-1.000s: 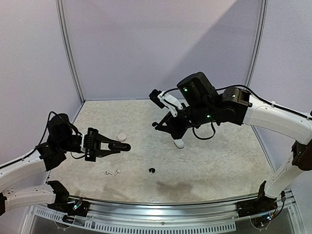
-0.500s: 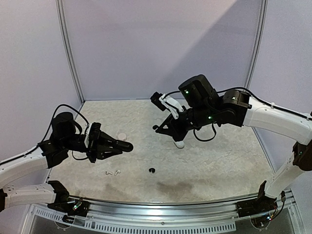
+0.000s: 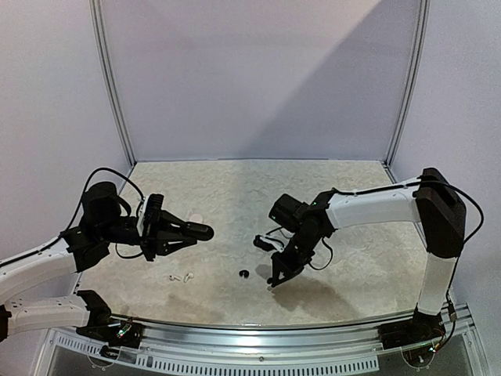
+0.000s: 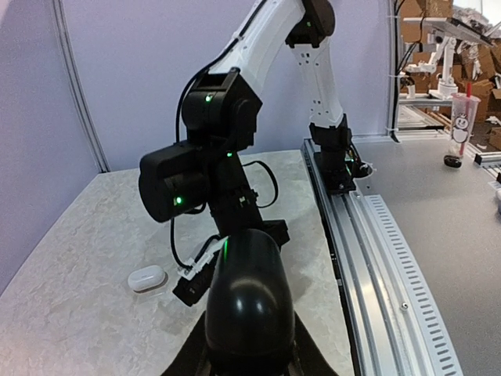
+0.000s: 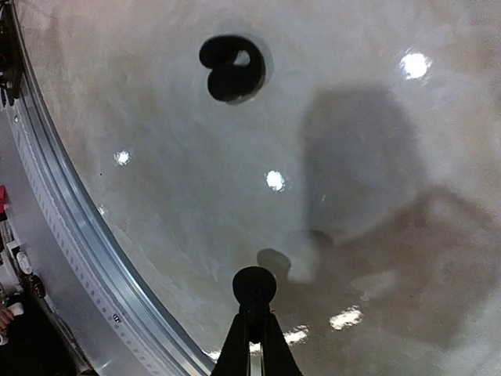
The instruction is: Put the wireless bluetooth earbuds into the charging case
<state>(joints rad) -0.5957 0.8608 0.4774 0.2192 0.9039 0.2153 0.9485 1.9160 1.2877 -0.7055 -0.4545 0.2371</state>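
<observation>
The earbud's separate shadow shows it still above the table, so my right gripper needs to lower to the bare table under the earbud (image 3: 272, 291) and release it there.
My left gripper (image 3: 186, 231) (image 4: 249, 341) is shut on a glossy black pebble-shaped charging case (image 3: 200, 231) (image 4: 246, 298), held above the table at the left. My right gripper (image 3: 273, 280) (image 5: 254, 315) hangs low over the near middle of the table, shut on a small round black earbud (image 5: 254, 287). A second black earbud (image 3: 243, 273) (image 5: 231, 69) lies on the table just left of it. Two white earbuds (image 3: 178, 276) lie below my left gripper. A closed white case (image 4: 146, 277) rests behind the right wrist.
Another pale case (image 3: 197, 217) peeks out behind my left gripper. The metal rail (image 3: 258, 333) (image 5: 70, 235) runs along the near table edge, close to my right gripper. The right arm (image 3: 368, 207) stretches across the right half of the table.
The right arm has swung down from high over the middle to the near table surface, beside the loose black earbud. My left gripper has drifted slightly right with the black case.
</observation>
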